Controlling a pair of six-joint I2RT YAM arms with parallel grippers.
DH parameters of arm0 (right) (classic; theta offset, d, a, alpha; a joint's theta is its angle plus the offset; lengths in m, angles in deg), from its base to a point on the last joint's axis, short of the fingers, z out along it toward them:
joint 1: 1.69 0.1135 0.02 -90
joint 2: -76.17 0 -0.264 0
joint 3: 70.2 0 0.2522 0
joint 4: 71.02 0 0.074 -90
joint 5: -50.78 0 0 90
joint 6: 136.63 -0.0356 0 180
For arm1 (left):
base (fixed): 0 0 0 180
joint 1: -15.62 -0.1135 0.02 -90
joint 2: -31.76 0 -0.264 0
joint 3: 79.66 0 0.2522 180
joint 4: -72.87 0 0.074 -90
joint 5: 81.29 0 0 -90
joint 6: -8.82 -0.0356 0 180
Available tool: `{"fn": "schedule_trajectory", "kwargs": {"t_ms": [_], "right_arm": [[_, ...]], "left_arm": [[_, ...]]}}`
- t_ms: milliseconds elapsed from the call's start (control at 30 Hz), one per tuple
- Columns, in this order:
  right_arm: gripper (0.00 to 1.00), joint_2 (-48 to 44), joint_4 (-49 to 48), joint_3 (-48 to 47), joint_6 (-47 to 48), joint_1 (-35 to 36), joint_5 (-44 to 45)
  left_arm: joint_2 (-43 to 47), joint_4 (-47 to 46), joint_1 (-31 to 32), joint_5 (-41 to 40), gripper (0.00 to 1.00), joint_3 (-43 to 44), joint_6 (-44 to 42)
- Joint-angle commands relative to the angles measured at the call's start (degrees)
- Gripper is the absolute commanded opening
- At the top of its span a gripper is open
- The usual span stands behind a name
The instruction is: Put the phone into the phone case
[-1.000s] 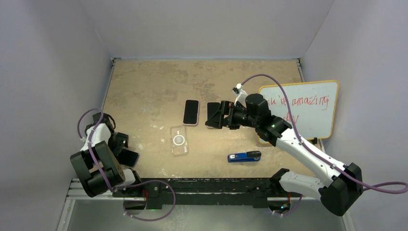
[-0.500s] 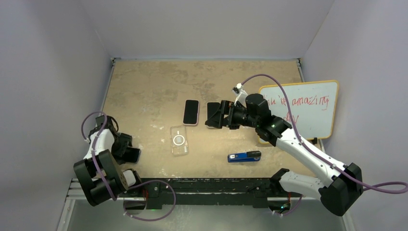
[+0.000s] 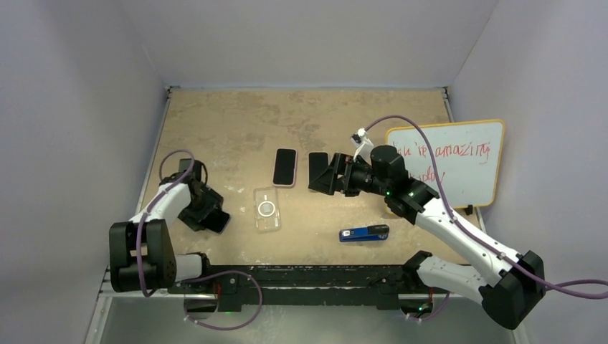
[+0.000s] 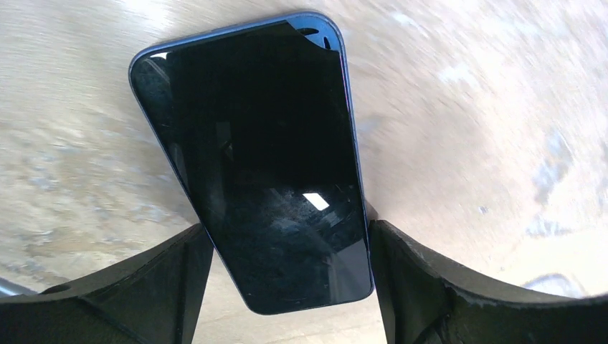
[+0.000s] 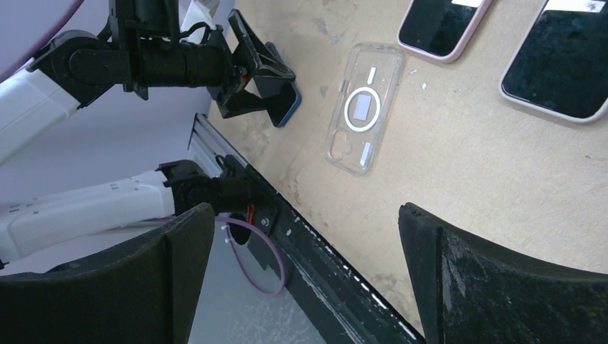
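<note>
The robot's right gripper needs to go down next across the phone case to the phone's bare blue rim (image 3: 225, 224) (image 5: 292, 112), which is below the gripper and to its left in the top view.
A dark phone with a blue rim (image 4: 262, 165) sits between the fingers of my left gripper (image 4: 287, 287), which is shut on its lower end just above the table. In the top view this gripper (image 3: 213, 218) is a little left of the clear phone case (image 3: 267, 208), which lies flat and empty; the case also shows in the right wrist view (image 5: 362, 107), with the held phone (image 5: 281, 99) to its left. My right gripper (image 3: 323, 179) is open and empty, hovering right of the case.
A pink-cased phone (image 3: 285, 166) and a second dark phone (image 3: 317, 165) lie behind the case. A blue and black gadget (image 3: 363, 233) lies near the front edge. A whiteboard (image 3: 452, 161) leans at the right wall.
My left gripper has swung from the near left corner out over the table toward the case, carrying the blue-rimmed phone. The right arm shifted only slightly.
</note>
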Motion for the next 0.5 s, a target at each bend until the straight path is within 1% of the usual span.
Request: {"fn": "schedule_trajectory", "kwargs": {"t_ms": [0,67,200,333,467], "right_arm": [[0.99,-1.2,-2.8,1.1,-0.7,0.2,1.5],[0.99,-0.7,-2.8,1.1,-0.5,0.2,1.0],[0.99,-0.3,-3.5,1.3,-0.5,0.2,0.6],[0.99,-0.6,-3.8,1.8,-0.7,0.2,0.5],[0.99,-0.4,-4.4,2.6,-1.1,0.2,0.1]], "left_arm": [[-1.9,-7.6,6.6,5.6,0.75,-0.2,2.5],[-2.3,-8.1,10.8,5.9,0.74,0.4,3.0],[-3.1,-6.4,15.7,3.6,0.72,1.8,3.4],[-2.4,-4.9,16.7,2.5,0.7,3.0,1.6],[-0.3,-5.5,16.8,3.0,0.68,3.7,-2.5]]}}
